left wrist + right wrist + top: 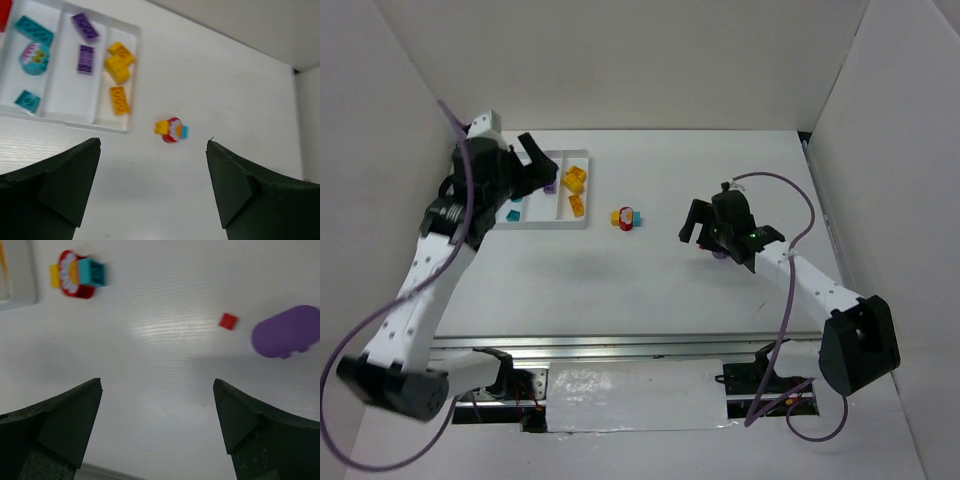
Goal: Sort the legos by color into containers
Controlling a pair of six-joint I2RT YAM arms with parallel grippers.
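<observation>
Next, my right gripper shifts to its right in the wrist view and brings its open fingers down around the purple piece (720, 254) (287, 331), which lies below it on that side.
The white tray (552, 226) sits at the back left. In the left wrist view its compartments (65, 119) hold a red brick (4, 14), teal bricks (33, 30), purple bricks (85, 59) and yellow bricks (117, 68), one colour each. A multicoloured red, yellow and teal lego (625, 217) lies on the table right of the tray; it shows in both wrist views (171, 130) (77, 274). A small red piece (228, 321) and a purple piece (287, 331) lie near my right gripper. My left gripper (538, 165) (152, 142) is open and empty above the tray. My right gripper (698, 228) (157, 382) is open and empty above bare table.
White walls close in the table at the back, left and right. A metal rail (620, 345) with the arm bases runs along the near edge. A corner of the tray (15, 280) shows in the right wrist view.
</observation>
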